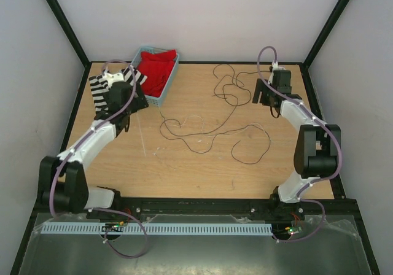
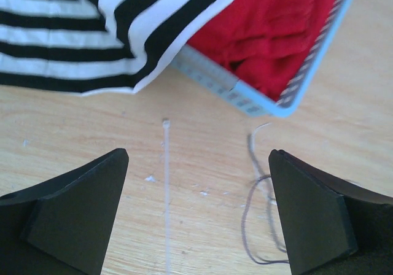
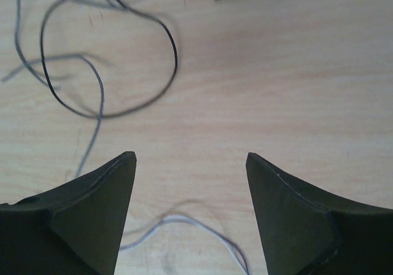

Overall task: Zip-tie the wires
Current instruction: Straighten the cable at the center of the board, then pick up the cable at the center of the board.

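Observation:
Next I will move my right gripper to the left in the top view and down onto the far grey piece of wire, as it lies below the gripper's fingers on that side.
The wires (image 1: 209, 124) lie loose in curling loops across the middle and far part of the wooden table. The zip tie (image 1: 142, 137) is a thin white strip lying flat left of them. In the left wrist view it (image 2: 166, 189) runs straight up between the fingers, with a wire loop (image 2: 253, 189) by the right finger. My left gripper (image 1: 130, 100) (image 2: 198, 154) is open and empty above it. My right gripper (image 1: 263, 94) (image 3: 190, 156) is open and empty over the wires' far right part; dark loops (image 3: 110, 48) and a pale strand (image 3: 184, 221) lie below it.
A light blue basket (image 1: 171, 81) (image 2: 245, 100) holding red cloth (image 1: 156, 69) (image 2: 276, 29) stands at the far left. A black-and-white striped cloth (image 1: 101, 94) (image 2: 73, 35) lies beside it, under the left arm. Grey walls enclose the table.

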Controlling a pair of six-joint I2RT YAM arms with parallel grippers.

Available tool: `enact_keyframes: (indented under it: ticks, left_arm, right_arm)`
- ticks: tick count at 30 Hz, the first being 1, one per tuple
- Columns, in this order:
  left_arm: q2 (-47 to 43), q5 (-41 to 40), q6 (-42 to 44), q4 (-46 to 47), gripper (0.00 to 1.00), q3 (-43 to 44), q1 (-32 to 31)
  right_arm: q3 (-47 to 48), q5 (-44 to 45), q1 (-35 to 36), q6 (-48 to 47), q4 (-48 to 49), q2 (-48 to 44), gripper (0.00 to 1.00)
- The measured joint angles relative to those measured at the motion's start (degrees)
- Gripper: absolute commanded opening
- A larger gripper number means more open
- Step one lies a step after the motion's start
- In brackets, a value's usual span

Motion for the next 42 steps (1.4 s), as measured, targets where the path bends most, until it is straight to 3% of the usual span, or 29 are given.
enact_keyframes:
  ticks: [11,19,23,26,30,33,37,42]
  left_arm:
    - [-17.7,10.9,0.0,7.9,0.99,-3.0,0.7]
    - [-20.7,14.5,0.0,8.3,0.99,-4.2,0.8]
    - [-21.1,15.2,0.0,8.3,0.99,-4.3,0.8]
    - [-21.1,15.6,-0.1,8.3,0.99,-4.3,1.0]
    - [-21.0,16.2,-0.5,8.3,0.99,-4.5,1.1]
    - [-21.0,16.7,-0.9,8.3,0.99,-4.5,1.1]
    - [-20.7,17.5,-1.1,8.3,0.99,-4.5,1.1]
    - [-18.7,20.3,-1.1,9.1,0.99,-4.5,1.1]
  right_arm:
    - [20.1,-1.6,6.0,-1.8,6.6,17.2,0.84]
    - [39.3,-1.5,10.1,-5.6,4.1,31.8,0.84]
    - [42.2,-1.5,10.2,-6.7,1.7,35.0,0.81]
    - [42.0,-1.4,10.2,-7.5,0.0,35.5,0.69]
    - [41.7,-1.3,10.2,-8.8,-1.3,35.5,0.22]
    - [41.4,-1.1,10.2,-9.3,-1.6,35.3,0.02]
    - [39.3,0.3,10.4,-9.9,-2.8,32.3,0.0]
    - [37.1,8.3,13.0,-13.3,-4.1,22.1,0.0]
